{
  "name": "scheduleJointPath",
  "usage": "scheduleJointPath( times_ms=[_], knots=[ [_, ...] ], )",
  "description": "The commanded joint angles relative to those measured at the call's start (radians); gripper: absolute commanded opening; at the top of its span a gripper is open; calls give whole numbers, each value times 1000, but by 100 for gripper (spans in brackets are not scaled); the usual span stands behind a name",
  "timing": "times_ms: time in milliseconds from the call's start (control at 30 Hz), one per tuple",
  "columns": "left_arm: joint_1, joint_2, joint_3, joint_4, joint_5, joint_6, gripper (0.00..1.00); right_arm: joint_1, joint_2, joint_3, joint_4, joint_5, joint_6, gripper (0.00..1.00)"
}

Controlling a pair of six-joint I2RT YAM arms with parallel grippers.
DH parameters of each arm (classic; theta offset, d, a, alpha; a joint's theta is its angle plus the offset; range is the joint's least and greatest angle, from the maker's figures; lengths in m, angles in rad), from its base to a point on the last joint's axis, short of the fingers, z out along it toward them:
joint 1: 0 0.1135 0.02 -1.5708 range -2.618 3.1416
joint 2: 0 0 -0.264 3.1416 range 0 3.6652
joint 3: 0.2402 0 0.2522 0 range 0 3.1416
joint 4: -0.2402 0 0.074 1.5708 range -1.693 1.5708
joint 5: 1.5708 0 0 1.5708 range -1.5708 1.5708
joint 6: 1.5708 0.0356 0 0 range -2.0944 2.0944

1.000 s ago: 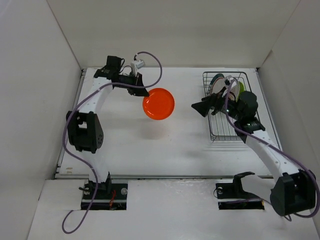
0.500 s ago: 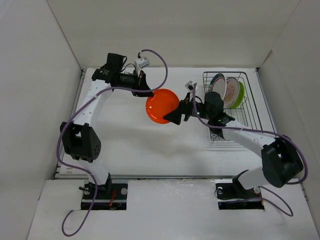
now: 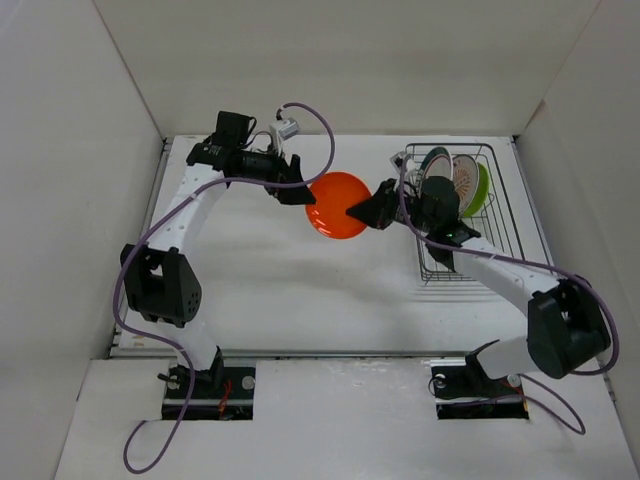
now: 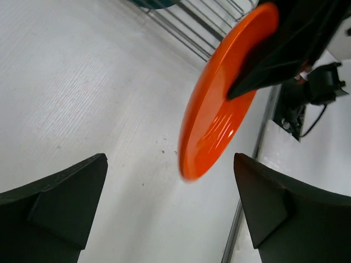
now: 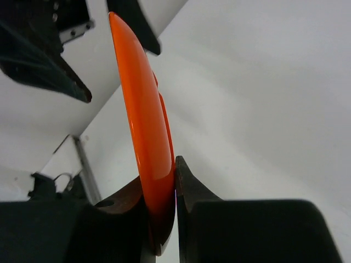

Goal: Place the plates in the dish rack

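I will next move my right gripper to the right in the top view, lower it and release, because the dish rack's slot past the lime green plate is below there.
The orange plate [image 3: 340,204] hangs on edge above the table, between the two arms. My right gripper [image 3: 364,211] is shut on its right rim; the right wrist view shows the plate [image 5: 145,126] pinched between both jaws of that gripper [image 5: 159,176]. My left gripper [image 3: 300,189] stands open just left of the plate and does not touch it. In the left wrist view the plate [image 4: 219,104] floats ahead of the wide-apart left gripper [image 4: 170,159]. Four plates stand in the dish rack [image 3: 506,215]: teal, white [image 3: 435,165], orange-patterned [image 3: 463,182] and lime green [image 3: 485,186].
White walls enclose the table [image 3: 260,280] at the back and on both sides. The near part of the dish rack holds bare wire slots [image 3: 450,262]. A corner of the rack [image 4: 203,30] shows in the left wrist view.
The right arm swung left from the rack and shut on the orange plate's rim. The left gripper then opened and let go. The plate has shifted slightly right.
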Motion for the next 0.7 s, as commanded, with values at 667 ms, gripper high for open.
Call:
scheduleJointPath(
  times_ms=[667],
  knots=[
    [-30, -83, -68, 138, -460, -126, 100, -743, -122, 387, -474, 584, -603, 0]
  ],
)
